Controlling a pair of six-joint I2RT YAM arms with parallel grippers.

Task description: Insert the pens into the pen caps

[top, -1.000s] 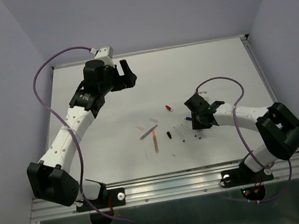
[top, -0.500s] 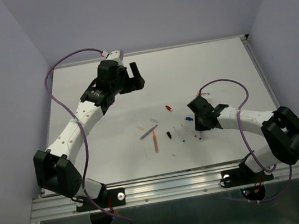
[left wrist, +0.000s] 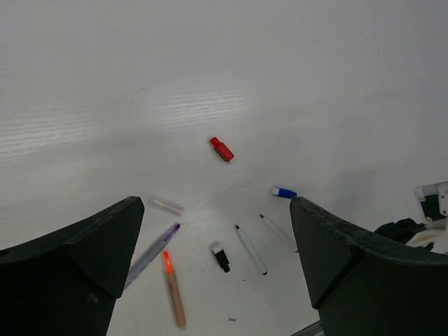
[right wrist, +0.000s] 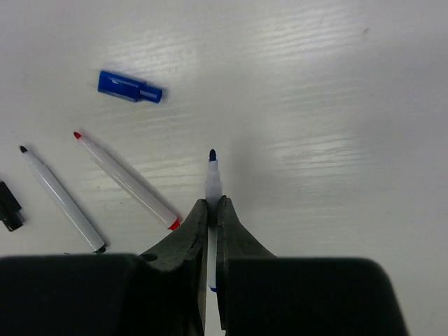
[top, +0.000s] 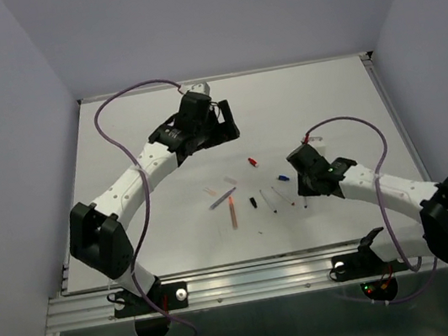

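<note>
The robot's right gripper holds the blue-tipped pen, so the left gripper will next go down and to the right in the top view, onto the blue cap.
My right gripper (right wrist: 211, 203) is shut on a white pen with a blue tip (right wrist: 212, 178), which points forward over the table; in the top view the gripper (top: 302, 185) is at the right of the group. The blue cap (right wrist: 129, 87) lies ahead to the left, with a red-tipped pen (right wrist: 124, 180), a black-tipped pen (right wrist: 61, 199) and the black cap (right wrist: 7, 205). My left gripper (left wrist: 215, 203) is open and empty, high over the table's back (top: 225, 121). Below it lie the red cap (left wrist: 222, 149), a pale cap (left wrist: 168, 206), the grey pen (left wrist: 150, 253) and the orange pen (left wrist: 173, 297).
The pens and caps lie loose in the middle of the white table (top: 146, 163). A second pale cap (top: 230, 180) lies by the grey pen. A metal rail (top: 258, 277) runs along the near edge, and purple cables loop over both arms.
My left arm has swung right along the back of the table toward the pens, gripper still open. My right gripper has shifted slightly right and nearer, and has closed on the pen.
</note>
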